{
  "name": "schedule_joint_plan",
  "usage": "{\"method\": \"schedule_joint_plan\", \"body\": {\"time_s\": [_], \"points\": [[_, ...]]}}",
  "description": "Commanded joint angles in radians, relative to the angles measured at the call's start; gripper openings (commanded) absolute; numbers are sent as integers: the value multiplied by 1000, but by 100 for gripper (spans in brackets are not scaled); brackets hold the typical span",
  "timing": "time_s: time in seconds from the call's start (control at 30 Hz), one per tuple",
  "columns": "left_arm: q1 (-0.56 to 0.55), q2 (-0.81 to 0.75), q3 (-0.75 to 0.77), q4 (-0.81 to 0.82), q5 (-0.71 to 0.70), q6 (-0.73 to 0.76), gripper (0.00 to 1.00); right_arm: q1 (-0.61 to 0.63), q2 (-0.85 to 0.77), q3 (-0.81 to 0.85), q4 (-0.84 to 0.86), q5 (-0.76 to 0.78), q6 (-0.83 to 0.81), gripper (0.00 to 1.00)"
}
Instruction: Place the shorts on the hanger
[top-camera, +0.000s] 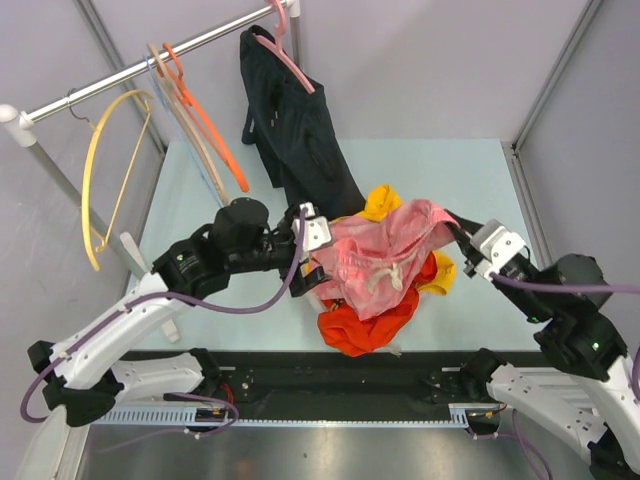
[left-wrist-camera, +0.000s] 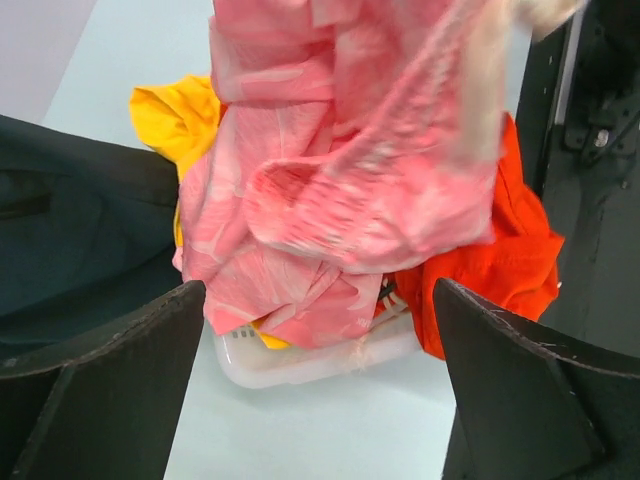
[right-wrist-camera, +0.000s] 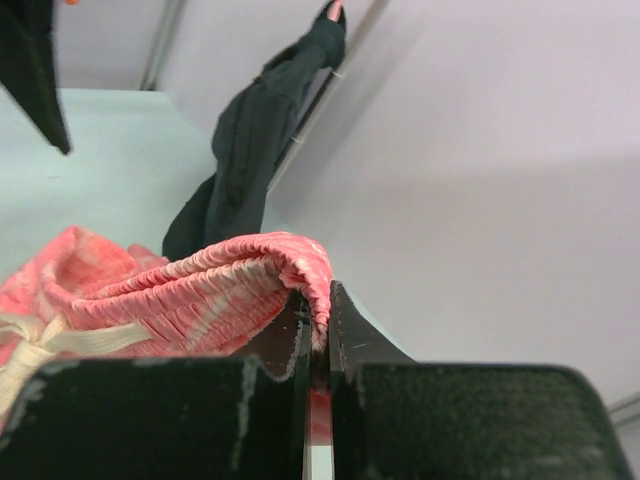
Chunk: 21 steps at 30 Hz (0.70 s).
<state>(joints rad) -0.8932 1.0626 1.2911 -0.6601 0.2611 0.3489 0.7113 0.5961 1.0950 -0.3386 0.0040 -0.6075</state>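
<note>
I will lower my left gripper and move it slightly back to the loose end of the shorts' waistband, which hangs loose beyond the gripper's open fingers.
The pink shorts (top-camera: 385, 250) with a white drawstring (top-camera: 390, 275) hang lifted over a pile of clothes in the middle of the table. My right gripper (top-camera: 458, 232) is shut on the ribbed waistband (right-wrist-camera: 250, 285) at the shorts' right end and holds it up. My left gripper (top-camera: 315, 258) is open at the left edge of the shorts, its fingers (left-wrist-camera: 110, 400) spread wide with the pink fabric (left-wrist-camera: 350, 170) hanging just beyond them. The yellow hanger (top-camera: 100, 170) hangs on the rail at far left, away from both grippers.
An orange-red garment (top-camera: 365, 325) and a yellow garment (top-camera: 382, 200) lie in a white basket (left-wrist-camera: 300, 360) under the shorts. A black garment (top-camera: 295, 130) hangs on a pink hanger (top-camera: 290, 60). An orange hanger (top-camera: 205, 120) hangs on the rail (top-camera: 140, 68).
</note>
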Motion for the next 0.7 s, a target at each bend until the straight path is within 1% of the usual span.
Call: {"method": "schedule_joint_plan", "body": {"time_s": [0.0,0.03,0.07,0.1,0.13,0.17,0.23,0.27,0.37,0.57,0.67], "points": [[5,34,-55,16,66,79,100,-4,-42,22,-138,-140,-83,0],[7,51,-61,14,98,76,100,-4,-62,22,-193,-186,-104,0],[7,57,-65,14,121,61,100,-4,-74,22,-224,-206,-157,0],[7,66,-72,11,142,50,100,-4,-85,22,-253,-225,-178,0],[7,82,-75,10,199,27,100,-4,-106,22,-314,-249,-202,0],[7,88,-81,8,229,13,100,-4,-114,22,-339,-256,-234,0],[7,103,-105,4,309,-7,100,-4,-128,22,-390,-246,-247,0],[5,114,-116,-2,388,-11,100,-4,-136,22,-396,-240,-248,0],[2,122,-164,17,481,-19,100,-4,-150,22,-408,-234,-259,0],[-27,152,-216,77,477,-51,100,-4,-154,22,-424,-222,-258,0],[-46,180,-260,129,411,-102,100,-4,-157,22,-421,-211,-250,0]]}}
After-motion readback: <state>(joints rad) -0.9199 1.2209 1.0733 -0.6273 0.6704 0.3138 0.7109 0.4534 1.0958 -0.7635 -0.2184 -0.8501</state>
